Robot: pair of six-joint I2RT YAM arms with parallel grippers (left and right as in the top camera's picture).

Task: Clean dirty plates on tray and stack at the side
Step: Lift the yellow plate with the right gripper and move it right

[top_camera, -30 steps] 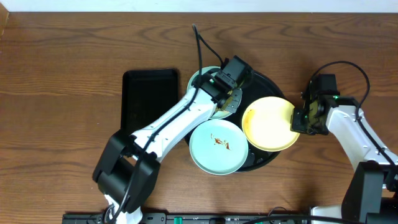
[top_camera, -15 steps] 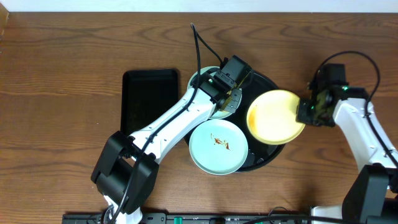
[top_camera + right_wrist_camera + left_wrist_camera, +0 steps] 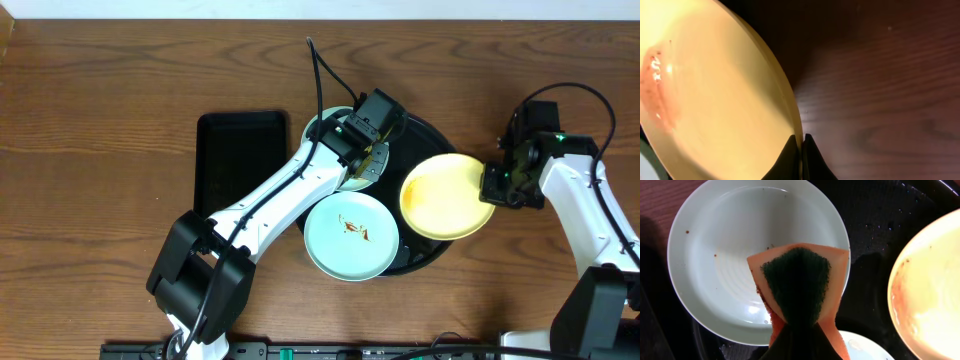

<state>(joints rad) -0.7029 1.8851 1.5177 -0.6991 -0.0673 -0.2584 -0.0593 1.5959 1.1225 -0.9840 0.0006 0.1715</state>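
Observation:
I take the plate away from the tray next and lower my right gripper toward empty wood, to its right in the overhead view.
My right gripper (image 3: 492,186) (image 3: 801,142) is shut on the rim of the pale yellow plate (image 3: 444,196) (image 3: 710,95) and holds it tilted above the right edge of the round black tray (image 3: 425,135). A faint reddish smear shows on it. My left gripper (image 3: 367,150) is shut on an orange sponge with a green pad (image 3: 797,282), held over a mint-blue plate (image 3: 318,128) (image 3: 720,255) at the tray's back left. A second mint-blue plate (image 3: 350,236) with a brown smear lies at the tray's front.
A rectangular black tray (image 3: 240,160) lies left of the round tray. Bare wooden table (image 3: 100,150) lies all around. A black cable (image 3: 322,70) runs up from the left arm.
My right gripper has lifted the yellow plate and carried it a little to the right, toward the tray's edge. The left arm and sponge have not moved.

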